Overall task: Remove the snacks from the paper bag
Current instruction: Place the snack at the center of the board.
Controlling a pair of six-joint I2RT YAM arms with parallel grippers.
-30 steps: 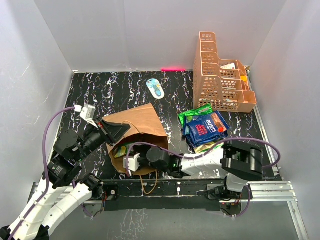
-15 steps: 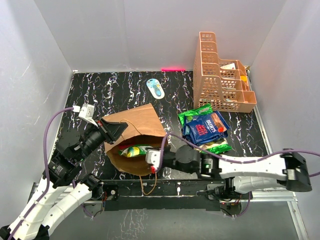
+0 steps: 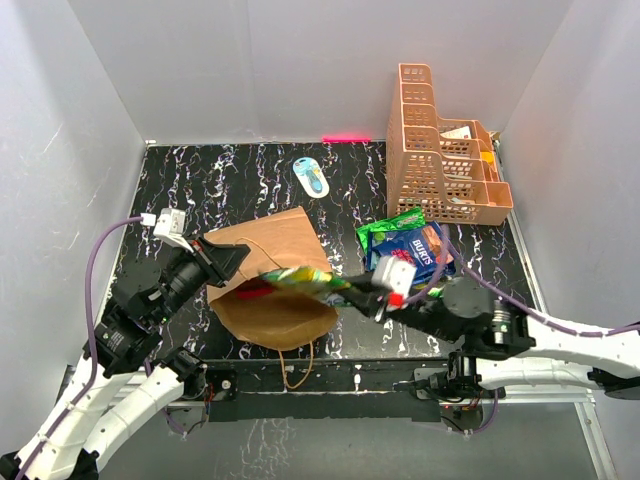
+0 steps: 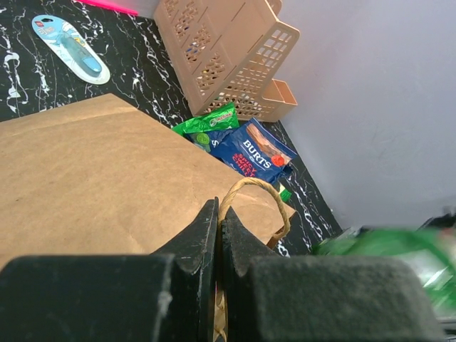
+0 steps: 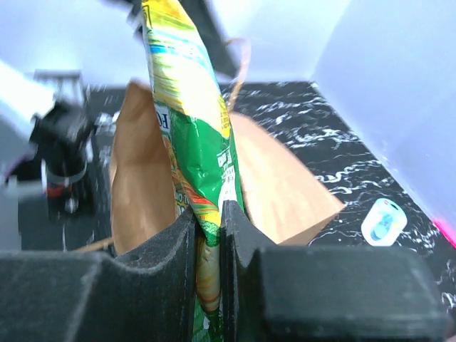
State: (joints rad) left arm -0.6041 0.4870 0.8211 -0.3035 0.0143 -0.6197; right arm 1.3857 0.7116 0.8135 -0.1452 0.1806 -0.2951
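Observation:
My right gripper will next swing outward and go down onto the blue "Burts" packet, which lies outward and below it, and will let go where other snacks already lie.
The brown paper bag lies on its side, mouth toward the near edge. My left gripper is shut on the twisted handle at its upper rim and holds the mouth open. My right gripper is shut on a green-and-yellow snack packet and holds it in the air just right of the bag's mouth. The packet hangs up from the jaws in the right wrist view. Something red shows inside the mouth. A green packet and a blue "Burts" packet lie on the table to the right.
An orange lattice basket stands at the back right. A small blue-white oval object lies at the back centre. White walls close in the black marbled table on three sides.
My right gripper has drawn back out of the bag's mouth, up and to the right, bringing the green-and-yellow packet with it. My left gripper has kept its hold on the bag.

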